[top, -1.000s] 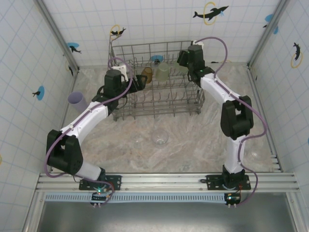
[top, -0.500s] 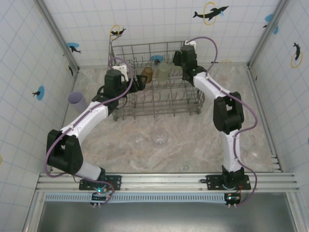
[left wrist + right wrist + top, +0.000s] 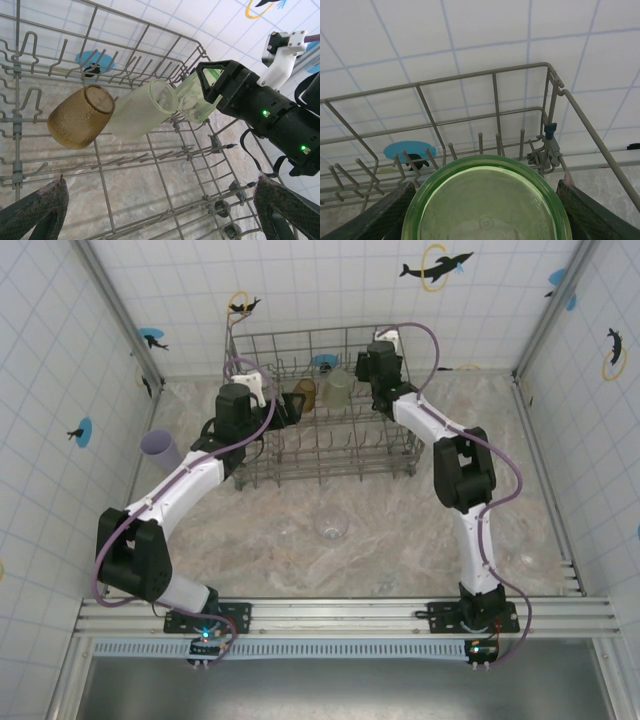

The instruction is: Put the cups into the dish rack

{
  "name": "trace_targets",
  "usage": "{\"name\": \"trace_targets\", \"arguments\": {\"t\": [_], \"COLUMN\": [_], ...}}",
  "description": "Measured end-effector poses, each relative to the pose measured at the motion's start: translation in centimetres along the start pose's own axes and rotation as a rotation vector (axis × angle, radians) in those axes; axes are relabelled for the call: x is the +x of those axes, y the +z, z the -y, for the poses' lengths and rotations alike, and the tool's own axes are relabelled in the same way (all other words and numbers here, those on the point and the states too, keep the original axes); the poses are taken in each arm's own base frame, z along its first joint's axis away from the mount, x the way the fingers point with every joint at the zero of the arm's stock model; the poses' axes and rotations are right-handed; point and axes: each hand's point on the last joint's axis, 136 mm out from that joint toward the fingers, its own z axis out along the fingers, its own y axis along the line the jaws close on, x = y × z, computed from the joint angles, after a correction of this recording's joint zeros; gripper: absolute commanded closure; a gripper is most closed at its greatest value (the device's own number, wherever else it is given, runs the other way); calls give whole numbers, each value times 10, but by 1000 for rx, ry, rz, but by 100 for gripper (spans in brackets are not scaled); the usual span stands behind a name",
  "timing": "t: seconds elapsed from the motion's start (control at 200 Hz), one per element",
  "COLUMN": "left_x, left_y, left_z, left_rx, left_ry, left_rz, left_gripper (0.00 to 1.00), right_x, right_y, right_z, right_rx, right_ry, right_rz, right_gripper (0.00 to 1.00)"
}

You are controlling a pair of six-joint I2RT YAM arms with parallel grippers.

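Observation:
My right gripper will lower the second pale green cup onto the open rack wires beside the lying pale green cup, then release it.
The dish rack [image 3: 300, 335] stands at the back of the table. Inside it an amber cup [image 3: 80, 117] and a pale green cup [image 3: 142, 110] lie tilted on the tines, side by side. My right gripper [image 3: 364, 368] reaches over the rack's back right part and is shut on a second pale green cup [image 3: 487, 200], which sits between its fingers [image 3: 592, 215] just right of the lying green cup. My left gripper [image 3: 160, 215] hovers open over the rack's floor wires [image 3: 161, 180], with nothing between its fingertips. A lilac cup [image 3: 160, 448] and a clear cup [image 3: 332, 527] stand outside the rack.
Tiled walls close in the table on three sides, and the lilac cup stands upright near the left wall. The clear cup stands on the marble surface in front of the rack, between the two arms.
My right arm has swung left along the rack's back edge, carrying the green cup closer to the cups lying in the rack. The left arm has not moved.

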Motion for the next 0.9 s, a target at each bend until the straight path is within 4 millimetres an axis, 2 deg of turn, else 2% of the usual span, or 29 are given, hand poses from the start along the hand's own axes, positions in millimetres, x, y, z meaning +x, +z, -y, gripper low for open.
{"name": "trace_targets", "arguments": {"t": [0.425, 0.896], "left_x": [-2, 1], "left_y": [0, 0], "left_z": [1, 0], "left_rx": [5, 6], "left_ry": [2, 2], "left_rz": [8, 10], "left_gripper": [3, 3], "right_x": [30, 35], "right_y": [17, 22], "right_z": [8, 10], "right_rx": [30, 30], "right_ry": [-7, 14], "right_rz": [-41, -48], "right_gripper": [43, 43]}}
